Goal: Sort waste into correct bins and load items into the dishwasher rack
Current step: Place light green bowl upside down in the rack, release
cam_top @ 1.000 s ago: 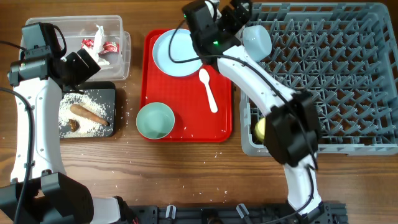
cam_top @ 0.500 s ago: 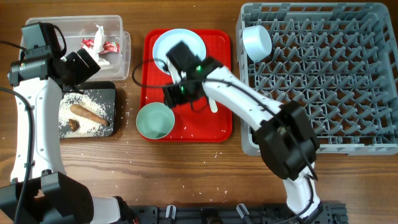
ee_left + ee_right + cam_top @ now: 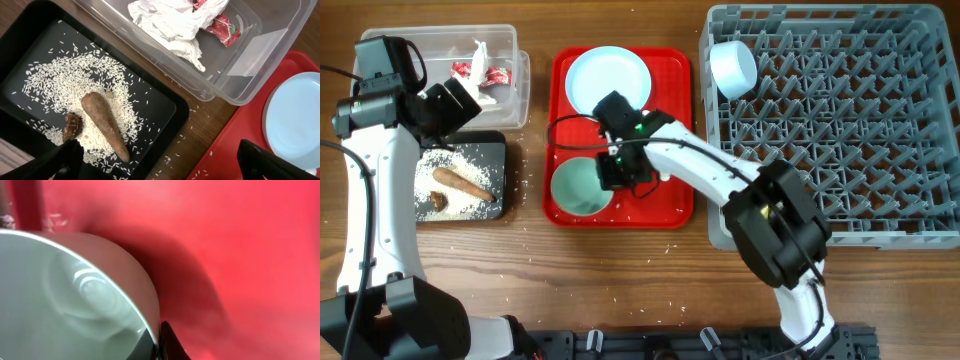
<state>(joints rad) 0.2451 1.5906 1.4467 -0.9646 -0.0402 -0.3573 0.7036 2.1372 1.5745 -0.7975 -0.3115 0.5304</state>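
Note:
The mint-green bowl goes to the rack's wires by the blue bowl next. My right gripper lifts and tilts across, to its right in the overhead view, to release the bowl's rim.
My right gripper (image 3: 612, 172) (image 3: 159, 340) is shut on the rim of the mint-green bowl (image 3: 576, 188) (image 3: 75, 295), which hangs just above the red tray (image 3: 670, 205); one finger (image 3: 172, 342) shows outside the rim. A pale blue plate (image 3: 605, 78) (image 3: 295, 120) lies at the tray's back. A pale blue bowl (image 3: 733, 68) rests in the grey dishwasher rack (image 3: 850, 130). My left gripper (image 3: 448, 105) (image 3: 159, 147) hangs open over the bins. The clear tub (image 3: 515, 95) (image 3: 235, 95) holds tissue (image 3: 167, 22) and wrappers (image 3: 220, 27). The black tray (image 3: 503, 140) (image 3: 160, 107) holds rice, a carrot-like stick (image 3: 107, 127) and a scrap (image 3: 72, 126).
Loose rice grains lie on the wood between the black tray and the red tray. My right arm crosses the red tray's middle and the rack's front left corner. The rack fills the table's right side.
My right arm swung from the rack down to the red tray and its jaws closed on the mint-green bowl's rim. The left arm has not moved.

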